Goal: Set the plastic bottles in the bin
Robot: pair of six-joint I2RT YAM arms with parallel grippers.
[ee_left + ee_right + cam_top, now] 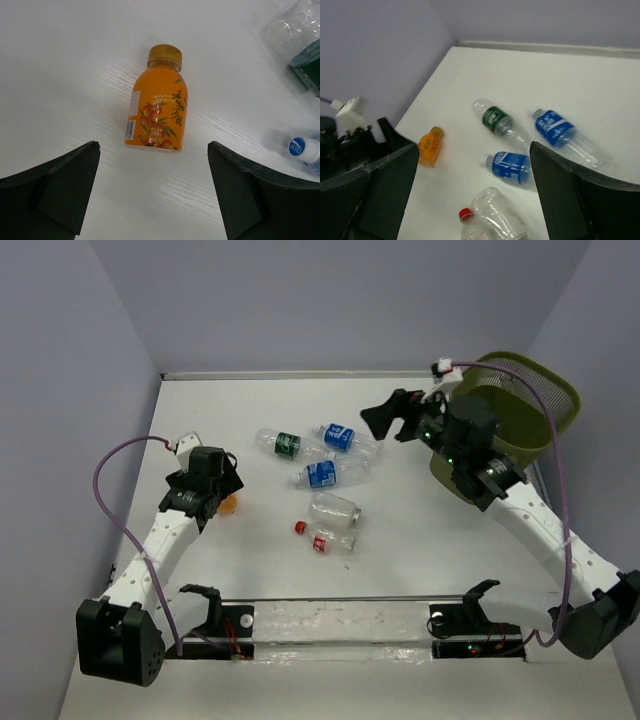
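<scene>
The orange juice bottle lies below my left gripper, lined up with the gap between its open fingers. My left gripper lowers them astride its label (228, 503) (156, 111) next and closes.
An orange juice bottle (157, 112) with a gold cap lies on the white table just ahead of my left gripper (152, 160), which is open and empty above it. In the top view the left gripper (222, 485) partly hides this bottle (229, 504). A green-label bottle (283, 443), two blue-label bottles (340, 437) (325, 473), a clear label-less bottle (335, 508) and a red-capped bottle (325, 539) lie mid-table. The olive-green mesh bin (545, 390) stands at the far right. My right gripper (378, 420) is open and empty, raised left of the bin, above the bottles (512, 166).
The table's near edge carries a transparent strip with two black fixtures (208, 608) (465, 618). Purple walls close the table at the back and both sides. A purple cable (555, 500) runs along the right arm beside the bin.
</scene>
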